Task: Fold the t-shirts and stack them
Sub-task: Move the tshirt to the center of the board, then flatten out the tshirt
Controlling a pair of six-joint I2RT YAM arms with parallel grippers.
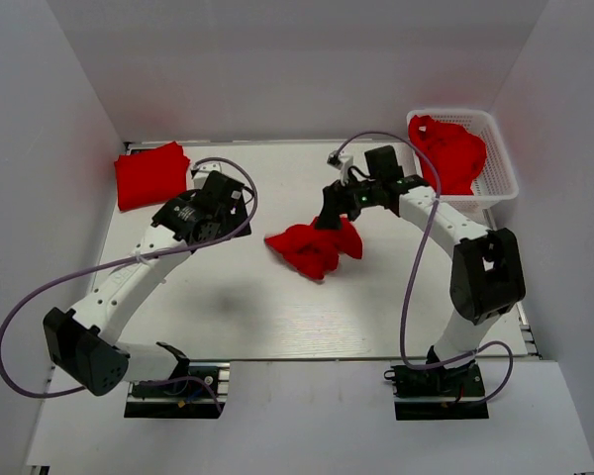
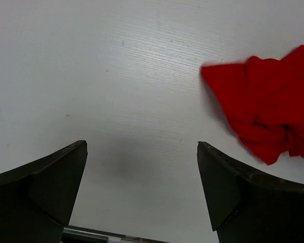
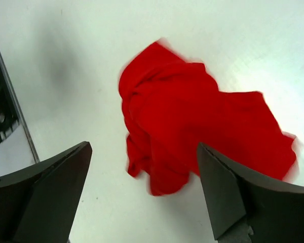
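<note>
My left gripper goes down and toward the right in the top view onto the shirt's pointed corner [image 1: 271, 239] [image 2: 210, 72] next, since that corner juts from the heap.
A crumpled red t-shirt [image 1: 312, 247] lies in a heap on the white table near its middle. My right gripper [image 1: 333, 213] hangs just above the heap's far side, open and empty. In the right wrist view the shirt [image 3: 192, 121] lies between and beyond the spread fingers of the right gripper [image 3: 142, 144], not touching them. My left gripper [image 1: 236, 203] is open and empty over bare table to the left of the heap. In its wrist view the left gripper [image 2: 142, 144] is over the table and the shirt [image 2: 266, 111] shows at the right. A folded red t-shirt [image 1: 150, 175] lies at the back left.
A white lattice basket [image 1: 502, 173] at the back right corner holds more red t-shirts [image 1: 453, 148]. White walls close in the table at the back and sides. Purple cables loop from both arms.
</note>
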